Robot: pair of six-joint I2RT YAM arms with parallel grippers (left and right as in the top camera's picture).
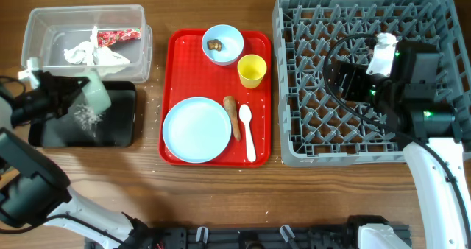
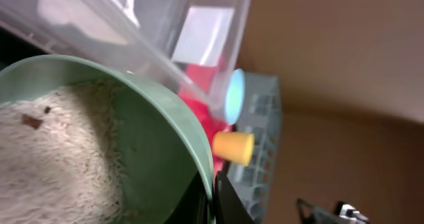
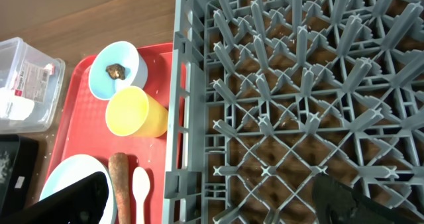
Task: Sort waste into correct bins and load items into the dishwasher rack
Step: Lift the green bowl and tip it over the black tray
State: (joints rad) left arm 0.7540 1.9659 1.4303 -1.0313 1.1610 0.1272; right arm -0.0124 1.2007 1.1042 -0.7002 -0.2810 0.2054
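Observation:
Bare red tray beside the blue bowl lies right of my left gripper in the overhead view: I will tip out the rice, cross there, lower and release.
My left gripper (image 1: 77, 94) is shut on the rim of the pale green-white bowl (image 1: 96, 94), tipped over the black tray (image 1: 121, 135). White rice grains (image 1: 86, 115) lie in the tray and cling inside the bowl (image 2: 59, 158). The clear tub (image 1: 44, 28) holds the red wrapper (image 1: 118, 36) and white tissue (image 1: 85, 51). On the red tray (image 1: 257, 142) are the blue plate (image 1: 196, 129), sausage stick (image 1: 232, 116), white spoon (image 1: 248, 131), yellow cup (image 1: 252, 70) and blue bowl (image 1: 222, 44) with a brown lump (image 1: 214, 45). My right gripper (image 3: 212, 204) is open and empty over the grey rack (image 1: 434, 28).
The rack (image 3: 298, 85) fills most of the right wrist view, with the red tray (image 3: 73, 131) to its left. Bare wooden table lies along the front edge. The tub's wall (image 2: 165, 45) is close above the bowl in the left wrist view.

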